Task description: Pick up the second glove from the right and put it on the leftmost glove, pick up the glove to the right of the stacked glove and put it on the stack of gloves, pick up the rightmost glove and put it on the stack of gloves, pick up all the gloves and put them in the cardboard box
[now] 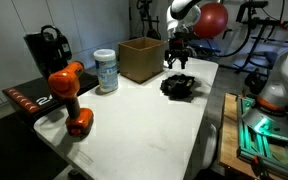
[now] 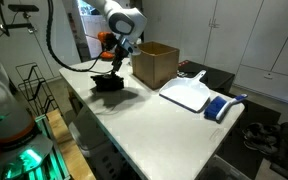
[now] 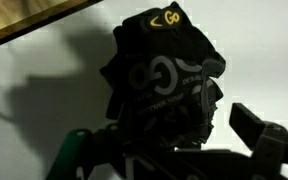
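My gripper moves down next with its fingers spread onto the stack of gloves and closes them, since the black stack lies below my gripper.
The stack of gloves is a lumpy black heap on the white table, just in front of the cardboard box. It also shows in an exterior view, with the box beyond it. My gripper hangs right above the heap, fingers pointing down. In the wrist view the gloves, with yellow and grey logo print, fill the space between my spread fingers. The fingers look open around the heap, not closed on it. No other loose glove is in view.
A white canister with a blue label, an orange drill and a black machine stand on the table's far side from the gloves. A white tray and a blue object lie past the box.
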Controlling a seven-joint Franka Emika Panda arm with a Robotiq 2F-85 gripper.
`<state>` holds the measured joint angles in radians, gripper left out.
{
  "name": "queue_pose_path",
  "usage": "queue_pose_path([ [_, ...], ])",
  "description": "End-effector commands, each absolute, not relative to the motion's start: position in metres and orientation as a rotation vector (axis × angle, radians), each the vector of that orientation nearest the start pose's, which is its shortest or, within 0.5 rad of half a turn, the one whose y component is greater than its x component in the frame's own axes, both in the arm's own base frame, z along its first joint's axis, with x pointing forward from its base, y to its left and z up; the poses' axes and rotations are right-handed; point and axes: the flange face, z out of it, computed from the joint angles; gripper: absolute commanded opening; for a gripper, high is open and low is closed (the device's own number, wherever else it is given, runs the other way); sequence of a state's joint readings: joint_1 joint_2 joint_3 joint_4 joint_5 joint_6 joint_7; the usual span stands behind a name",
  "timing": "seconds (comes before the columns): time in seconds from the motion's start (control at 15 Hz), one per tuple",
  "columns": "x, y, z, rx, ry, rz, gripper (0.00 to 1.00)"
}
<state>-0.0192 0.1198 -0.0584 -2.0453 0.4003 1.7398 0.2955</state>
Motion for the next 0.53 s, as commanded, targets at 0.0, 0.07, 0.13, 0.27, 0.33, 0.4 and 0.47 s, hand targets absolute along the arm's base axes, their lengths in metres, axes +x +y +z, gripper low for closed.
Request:
queue_pose_path([
  [0.0, 0.518, -0.001, 0.343, -2.696, 0.618, 0.712, 1.00],
  [0.07, 0.514, -0.001, 0.338, -2.711, 0.570, 0.711, 1.00],
  [0.13, 0.509, -0.002, 0.334, -2.722, 0.534, 0.711, 1.00],
  [0.27, 0.499, -0.003, 0.328, -2.737, 0.450, 0.688, 1.00],
  [0.33, 0.495, -0.003, 0.329, -2.753, 0.405, 0.672, 1.00],
  [0.4, 0.491, -0.004, 0.330, -2.764, 0.369, 0.651, 1.00],
  [0.47, 0.487, -0.004, 0.330, -2.775, 0.333, 0.640, 1.00],
])
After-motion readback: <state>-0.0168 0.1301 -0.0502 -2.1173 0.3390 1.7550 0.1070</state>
